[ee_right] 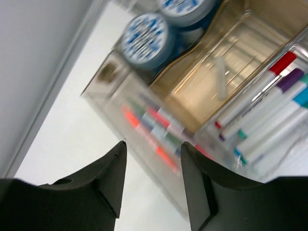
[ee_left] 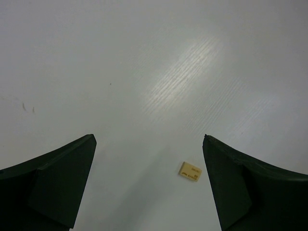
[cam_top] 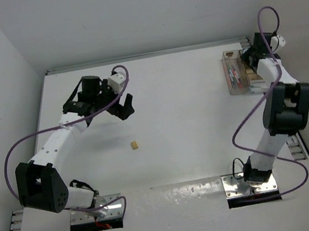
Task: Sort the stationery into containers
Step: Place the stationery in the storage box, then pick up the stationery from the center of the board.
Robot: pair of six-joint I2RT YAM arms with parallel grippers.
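Observation:
Next, my left gripper moves back and down, turning to straddle the tan block (cam_top: 135, 146) (ee_left: 190, 171). The block lies below and nearer the base, at an angle to the open fingers.
A tiny tan block (cam_top: 135, 146) lies alone on the white table; it also shows in the left wrist view (ee_left: 190, 172), close to the right finger. My left gripper (cam_top: 124, 107) hangs open and empty above the table, up and left of the block. The joined containers (cam_top: 239, 73) stand at the far right. In the right wrist view the clear box (ee_right: 269, 120) holds several pens (ee_right: 262, 103), and the tan box (ee_right: 211, 72) holds two blue-grey rolls (ee_right: 144, 38). My right gripper (ee_right: 153, 147) is open and empty above the containers' edge.
The table's back wall and right rail run close behind the containers (cam_top: 249, 40). Purple cables (cam_top: 39, 135) loop beside both arms. Metal base plates (cam_top: 96, 211) sit at the near edge.

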